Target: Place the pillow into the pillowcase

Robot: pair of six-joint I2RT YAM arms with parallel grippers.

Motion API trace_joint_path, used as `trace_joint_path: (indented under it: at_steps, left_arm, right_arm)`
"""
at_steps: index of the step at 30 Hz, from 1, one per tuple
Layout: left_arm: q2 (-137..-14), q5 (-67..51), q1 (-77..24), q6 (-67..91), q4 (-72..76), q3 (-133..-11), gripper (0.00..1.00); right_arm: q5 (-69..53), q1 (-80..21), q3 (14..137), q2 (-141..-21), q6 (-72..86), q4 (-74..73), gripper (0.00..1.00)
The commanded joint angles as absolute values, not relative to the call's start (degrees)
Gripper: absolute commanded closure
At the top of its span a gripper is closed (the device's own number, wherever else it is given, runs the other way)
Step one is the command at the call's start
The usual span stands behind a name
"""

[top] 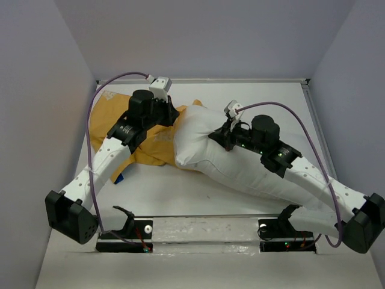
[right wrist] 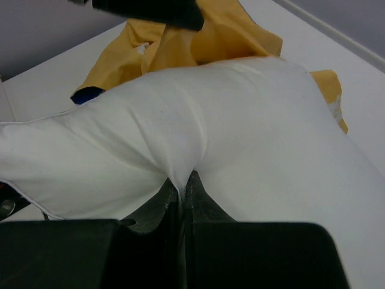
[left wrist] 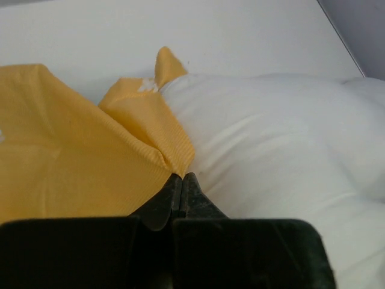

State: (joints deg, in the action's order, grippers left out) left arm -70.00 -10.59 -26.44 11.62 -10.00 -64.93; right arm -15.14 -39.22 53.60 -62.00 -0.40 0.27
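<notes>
My right gripper needs to pull the pillow (top: pixel 240 162) outward and to the right in the top view next, over the far tabletop, and let go of it, because the pillow's end overlaps the pillowcase.
The white pillow (top: pixel 240 162) lies across the middle of the table, running from centre to the right front. The mustard-yellow pillowcase (top: pixel 114 111) lies crumpled at the left, its edge against the pillow's left end. My left gripper (top: pixel 174 117) is shut on a fold of the pillowcase (left wrist: pixel 144 126) right beside the pillow (left wrist: pixel 283 138). My right gripper (top: pixel 218 137) is shut on a pinch of the pillow (right wrist: pixel 198 126). In the right wrist view the pillowcase (right wrist: pixel 210 36) bunches behind the pillow, with a bit of blue (right wrist: pixel 87 95) showing at the left.
A clear bar with two black clamps (top: pixel 198 232) lies along the near edge. Grey walls close the table at the back and sides. Purple cables loop over both arms. A small patch of blue (top: pixel 120 178) peeks out under the left arm.
</notes>
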Motion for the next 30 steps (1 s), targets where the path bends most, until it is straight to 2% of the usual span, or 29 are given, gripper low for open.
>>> trace_joint_path:
  at_steps: [1,4,5,10,13,14,17,22,26,30]
  left_arm:
    - [-75.4,-14.9,-29.2,7.9,-12.6,-76.5,1.0]
    - [-80.7,-15.8,-31.5,7.3,-13.7,-85.8,1.0]
    - [-82.1,-16.3,-32.7,7.4,-14.3,-90.0,1.0]
    - [-89.8,-12.4,-35.9,7.6,-14.7,-97.7,1.0]
    - [-87.6,-1.7,-35.9,7.4,-12.4,-94.2,1.0]
    - [-86.1,-0.5,-35.8,7.4,-11.0,-89.3,1.0]
    - [-78.4,1.7,-33.4,10.2,-4.4,-78.3,1.0]
    - [-68.1,7.3,-32.1,9.6,-6.7,-69.9,1.0]
    - [-65.0,10.5,-31.6,7.6,-11.9,-69.1,1.0]
    - [-63.3,15.3,-29.9,4.5,-14.7,-72.0,1.0]
  right_arm:
    - [-12.1,-40.0,49.8,-65.7,-0.2,8.4,1.0]
    - [-3.3,-40.0,46.1,-63.6,2.2,8.9,1.0]
    - [3.9,-40.0,45.8,-62.9,2.9,8.1,1.0]
    - [21.9,-40.0,48.0,-57.9,4.1,0.4,1.0]
    - [32.5,-40.0,47.6,-52.4,6.2,-7.0,1.0]
    - [40.4,-40.0,47.5,-51.3,7.4,-10.5,1.0]
    - [49.6,-37.8,47.5,-48.2,10.3,-11.8,1.0]
    - [52.4,-32.6,49.8,-50.3,10.1,-5.2,1.0]
    - [51.1,-28.5,57.0,-61.1,9.1,-1.6,1.0]
    - [50.4,-26.2,60.3,-66.4,8.3,1.3,1.0]
